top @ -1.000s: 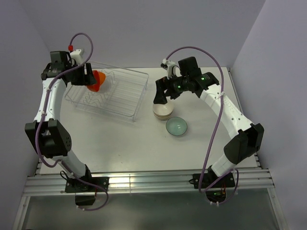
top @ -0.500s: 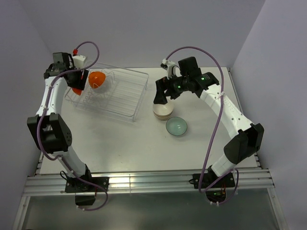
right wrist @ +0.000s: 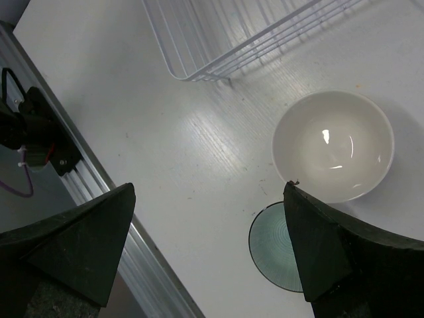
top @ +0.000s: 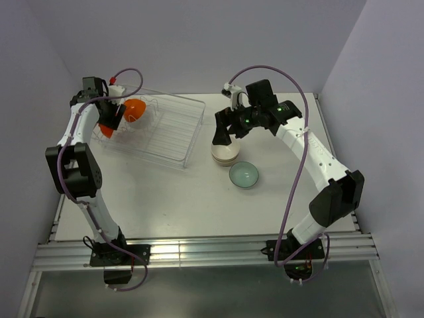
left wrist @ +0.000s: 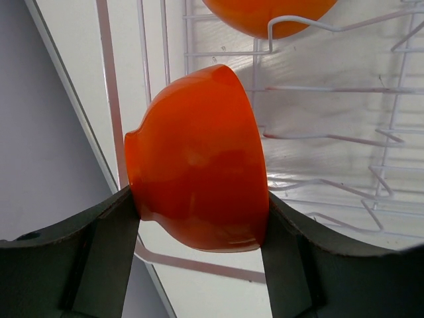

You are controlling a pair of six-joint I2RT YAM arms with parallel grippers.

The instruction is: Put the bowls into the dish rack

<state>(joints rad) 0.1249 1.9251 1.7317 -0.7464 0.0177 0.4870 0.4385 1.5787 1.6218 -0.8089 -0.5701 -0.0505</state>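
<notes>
Next, my left gripper moves away from the rack's end rim, then lowers the orange bowl onto the empty white wires [top: 120, 132] beside the second orange bowl.
My left gripper [top: 105, 126] is shut on an orange bowl [left wrist: 195, 152], held on edge over the left end of the dish rack [top: 179, 126], an open frame of white wires [left wrist: 331, 89]. A second orange bowl [top: 134, 110] with a white inside stands in the rack just beyond it and shows at the top of the left wrist view [left wrist: 265, 10]. My right gripper [top: 220, 139] is open and empty above the stacked cream bowls [top: 225, 154], whose top bowl shows in the right wrist view [right wrist: 331, 146]. The teal bowl [top: 244, 175] sits on the table beside them [right wrist: 271, 252].
The rack's near right corner [right wrist: 199, 73] lies close to the cream bowls. The table's metal front rail [right wrist: 99, 199] shows in the right wrist view. Walls stand close on the left, back and right.
My left gripper has swung left with its orange bowl, away from the orange bowl standing in the rack. The right arm has not moved.
</notes>
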